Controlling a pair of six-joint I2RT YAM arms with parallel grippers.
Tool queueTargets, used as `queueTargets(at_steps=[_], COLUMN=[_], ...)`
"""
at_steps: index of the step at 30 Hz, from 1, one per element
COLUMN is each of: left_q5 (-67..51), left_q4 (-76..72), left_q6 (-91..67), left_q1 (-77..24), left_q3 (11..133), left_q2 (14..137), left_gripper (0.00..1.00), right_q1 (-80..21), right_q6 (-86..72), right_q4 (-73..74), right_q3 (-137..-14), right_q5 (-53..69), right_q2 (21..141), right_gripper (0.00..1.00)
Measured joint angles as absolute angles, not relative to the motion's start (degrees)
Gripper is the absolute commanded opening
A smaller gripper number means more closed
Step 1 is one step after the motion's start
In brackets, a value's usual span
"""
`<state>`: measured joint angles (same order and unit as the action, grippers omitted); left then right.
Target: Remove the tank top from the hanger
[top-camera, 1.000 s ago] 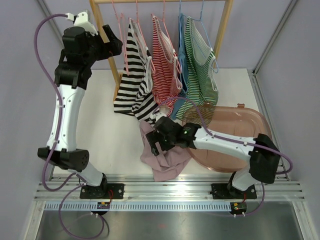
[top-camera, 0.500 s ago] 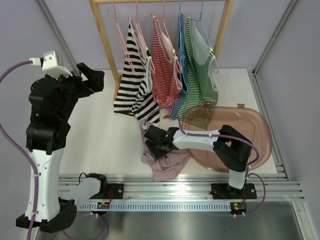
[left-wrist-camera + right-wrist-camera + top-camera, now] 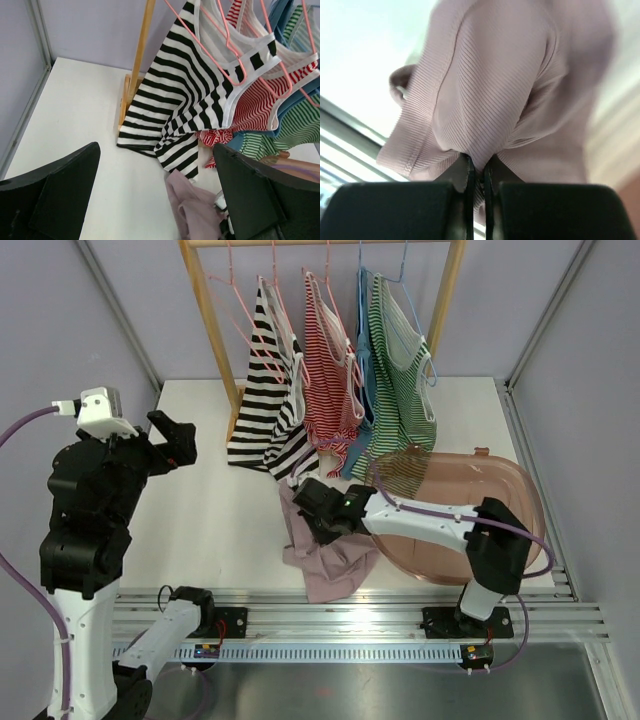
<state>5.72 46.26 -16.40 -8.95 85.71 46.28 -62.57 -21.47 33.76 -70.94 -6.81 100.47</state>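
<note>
My right gripper lifts over the basin to its right in the top view next, then lowers and releases the tank top's fold, since the tank top is unhung.
A pale pink ribbed tank top (image 3: 330, 558) lies crumpled on the white table, off any hanger, below the rack. My right gripper (image 3: 316, 516) is shut on a fold of it; in the right wrist view the tank top (image 3: 505, 90) bunches up between the closed fingertips of the gripper (image 3: 476, 169). My left gripper (image 3: 176, 440) is raised at the left, well away from the rack, open and holding nothing. In the left wrist view the left gripper (image 3: 156, 165) frames the tank top (image 3: 192, 207) far below. A pink hanger (image 3: 228, 295) hangs at the rack's left end.
On the wooden rack (image 3: 208, 320) hang a black-and-white striped top (image 3: 268, 410), a red striped one (image 3: 328, 370), a blue one (image 3: 366, 360) and a green striped one (image 3: 400, 370). A translucent pink basin (image 3: 500, 502) sits at the right, under the right arm.
The right gripper has closed on the pink tank top. The left arm has swung away from the rack, down and to the left, staying open.
</note>
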Motion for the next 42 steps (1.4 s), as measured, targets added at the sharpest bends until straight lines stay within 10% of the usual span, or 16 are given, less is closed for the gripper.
queueTargets(at_steps=[26, 39, 42], left_q5=[4.14, -8.27, -11.33], left_q4=[49.43, 43.77, 41.06], left_q6=[-14.79, -18.72, -20.58], left_q1=[-8.95, -8.95, -9.10], left_q3=[85.67, 96.49, 99.48], left_q2=[46.28, 53.52, 57.19], left_gripper=[0.99, 0.99, 0.99], right_q1=[-62.13, -44.47, -42.70], right_q6=[-9.28, -17.91, -22.24], right_q4=[56.16, 59.24, 59.46], right_q3=[-115.81, -85.27, -76.73], right_q5=[-39.99, -44.95, -45.04], right_q2=[73.95, 64.73, 65.82], right_gripper=[0.00, 0.01, 0.55])
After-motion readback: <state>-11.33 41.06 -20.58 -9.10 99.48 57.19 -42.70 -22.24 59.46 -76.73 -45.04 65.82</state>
